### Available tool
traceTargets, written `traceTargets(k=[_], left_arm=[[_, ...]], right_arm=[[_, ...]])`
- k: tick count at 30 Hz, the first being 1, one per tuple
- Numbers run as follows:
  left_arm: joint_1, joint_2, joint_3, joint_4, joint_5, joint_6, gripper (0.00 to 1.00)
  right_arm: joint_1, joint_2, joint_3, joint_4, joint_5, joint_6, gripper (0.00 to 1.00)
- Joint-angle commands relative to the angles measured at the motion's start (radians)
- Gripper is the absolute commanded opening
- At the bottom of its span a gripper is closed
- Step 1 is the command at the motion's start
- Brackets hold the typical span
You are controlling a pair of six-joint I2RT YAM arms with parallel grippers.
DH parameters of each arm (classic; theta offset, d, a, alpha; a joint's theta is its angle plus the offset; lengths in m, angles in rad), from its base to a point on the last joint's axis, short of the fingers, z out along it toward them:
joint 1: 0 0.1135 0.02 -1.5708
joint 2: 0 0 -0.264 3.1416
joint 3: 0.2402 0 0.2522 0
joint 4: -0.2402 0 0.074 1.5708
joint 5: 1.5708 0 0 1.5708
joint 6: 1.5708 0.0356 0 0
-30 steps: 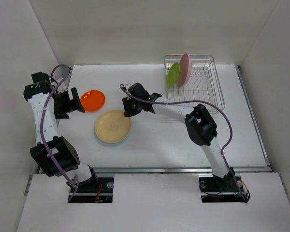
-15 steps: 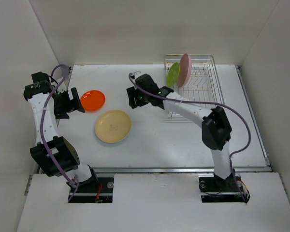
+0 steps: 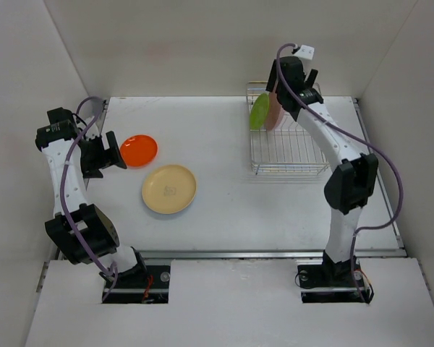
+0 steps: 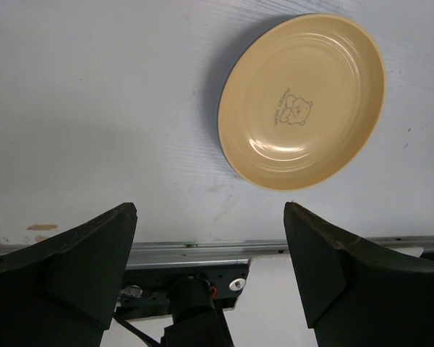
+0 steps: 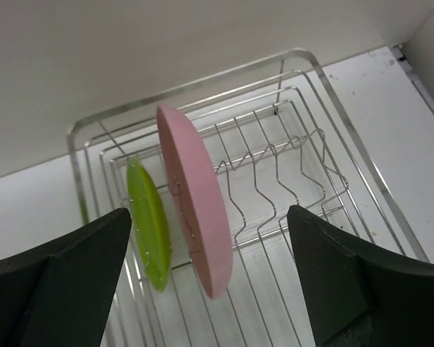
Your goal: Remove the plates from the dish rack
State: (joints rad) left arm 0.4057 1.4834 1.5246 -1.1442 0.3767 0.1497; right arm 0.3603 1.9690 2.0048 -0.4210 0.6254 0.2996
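The pink plate's upper rim (image 3: pixel 278 110) (image 5: pixel 214 249) is below my right gripper, under the gap of its fingers, so my right gripper should lower its open fingers astride that rim and close.
The silver wire dish rack (image 3: pixel 293 148) (image 5: pixel 304 181) stands at the back right. A pink plate (image 3: pixel 275 110) (image 5: pixel 195 202) and a smaller lime green plate (image 3: pixel 259 113) (image 5: pixel 150 235) stand on edge in its left end. My right gripper (image 3: pixel 283 92) (image 5: pixel 210 213) hangs open above them, and the pink plate's upper edge lies between its fingers without touching them. A tan-yellow plate (image 3: pixel 169 189) (image 4: pixel 301 101) and an orange-red plate (image 3: pixel 139 150) lie flat on the table. My left gripper (image 3: pixel 114 152) (image 4: pixel 210 217) is open and empty, just left of the orange-red plate.
White walls close in the table at the back and both sides. The rack's raised wire sides (image 5: pixel 362 155) surround the plates. A metal rail (image 4: pixel 202 246) runs along the table's near edge, with the left arm's base (image 4: pixel 192 311) below it.
My right arm has swung from beside the tan-yellow plate back to above the rack, and its jaws have opened wide. The left arm and the plates on the table have not moved.
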Motion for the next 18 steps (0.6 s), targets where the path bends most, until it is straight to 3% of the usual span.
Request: traceTargets(k=[1,8,12,13,18], left_arm=[[0.001,-0.005,0.02,-0.011,-0.024,0.014,0.8],[-0.018,-0.005,0.02,-0.002,-0.078,0.024,0.8],[-0.027,-0.005,0.011,-0.002,-0.078,0.024,0.8],[-0.027,-0.005,0.011,-0.002,-0.078,0.024,0.8],[-0.038,-0.005,0.011,-0.002,-0.078,0.024,0.8]], right_arm=[[-0.006,0.117,0.081,-0.05,0.037,0.007,0.95],[-0.037,0.206,0.115,-0.032,-0.003,0.007,0.81],[-0.046,0.179,0.086,-0.022,0.036,0.007,0.53],[-0.046,0.163,0.072,-0.022,0.045,0.007,0.41],[-0.035,0.039,-0.024,0.039,0.141,-0.037,0.13]])
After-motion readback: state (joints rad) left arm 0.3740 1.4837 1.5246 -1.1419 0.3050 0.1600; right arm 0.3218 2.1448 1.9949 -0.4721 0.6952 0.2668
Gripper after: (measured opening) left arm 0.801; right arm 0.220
